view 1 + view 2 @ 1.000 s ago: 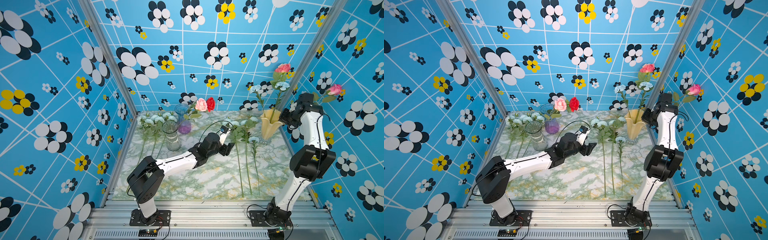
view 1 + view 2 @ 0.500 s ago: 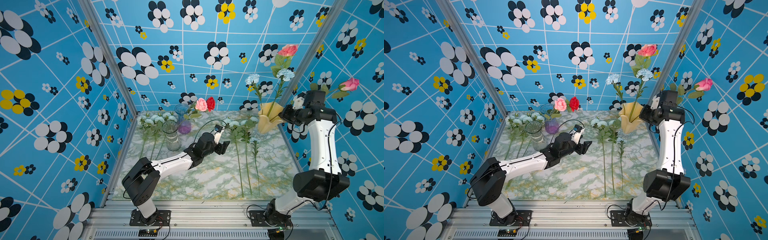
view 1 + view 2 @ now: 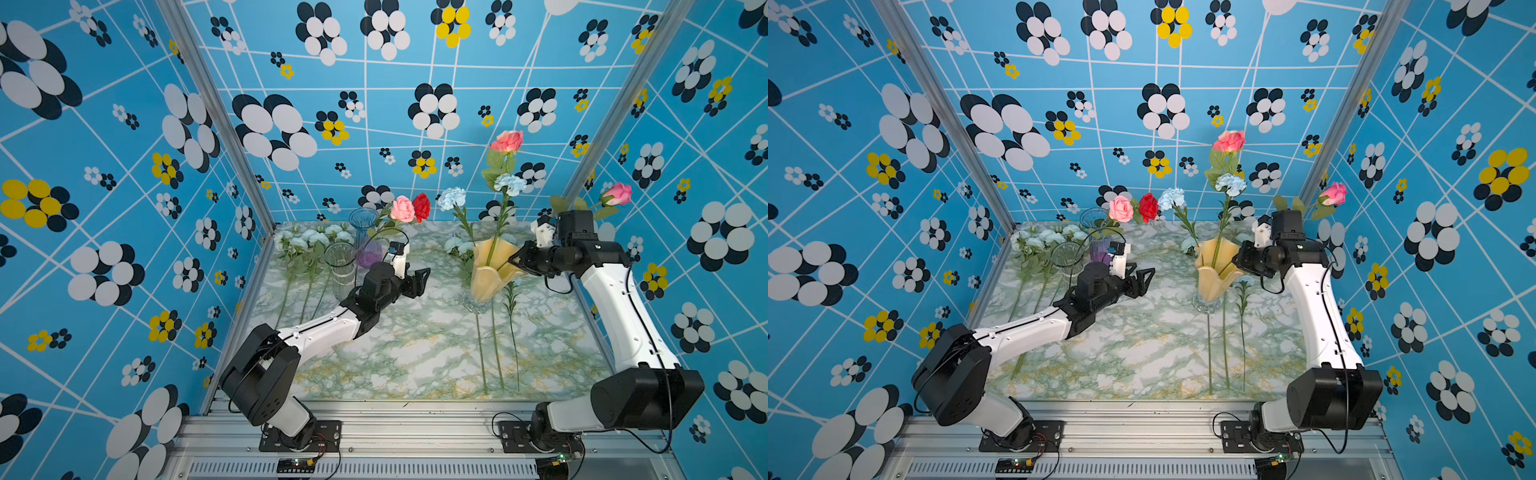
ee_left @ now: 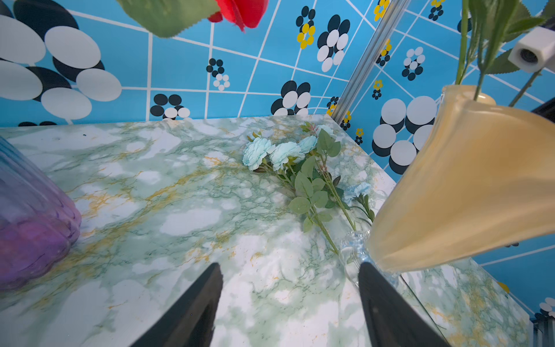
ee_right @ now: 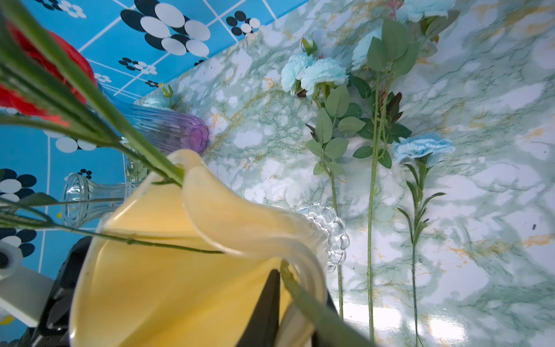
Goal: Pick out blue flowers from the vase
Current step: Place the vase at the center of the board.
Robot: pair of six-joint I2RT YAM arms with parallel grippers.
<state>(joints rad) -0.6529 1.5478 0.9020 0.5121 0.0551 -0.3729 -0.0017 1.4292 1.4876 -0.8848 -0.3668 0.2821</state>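
Note:
The vase hangs tilted off the table, so my right gripper next moves back and down, sets the vase's glass foot on bare marble and releases the vase's rim.
The yellow vase (image 3: 494, 270) (image 3: 1217, 270) (image 4: 468, 186) (image 5: 168, 270) hangs tilted, its glass foot low over the marble. Two blue flowers (image 3: 453, 198) (image 3: 1172, 198) stand in it with a tall pink rose (image 3: 507, 141). My right gripper (image 3: 515, 262) (image 3: 1237, 259) (image 5: 288, 279) is shut on the vase's rim, one finger inside, with a green stem pinched alongside. More blue flowers (image 3: 457, 245) (image 4: 270, 153) (image 5: 315, 75) lie on the table behind the vase. My left gripper (image 3: 415, 280) (image 3: 1140, 280) (image 4: 289, 266) is open and empty, left of the vase.
A blue-purple vase (image 3: 363, 241) with a pink rose and a red rose (image 3: 422, 205) stands at the back. A clear glass vase (image 3: 338, 266) is beside it. Another bunch of blue flowers (image 3: 311, 237) lies at the back left. A pink rose (image 3: 619, 193) sticks out past my right wrist.
My right arm lifted the yellow vase from the back right corner and brought it left, toward the table's middle. My left gripper drew back to the left, staying open.

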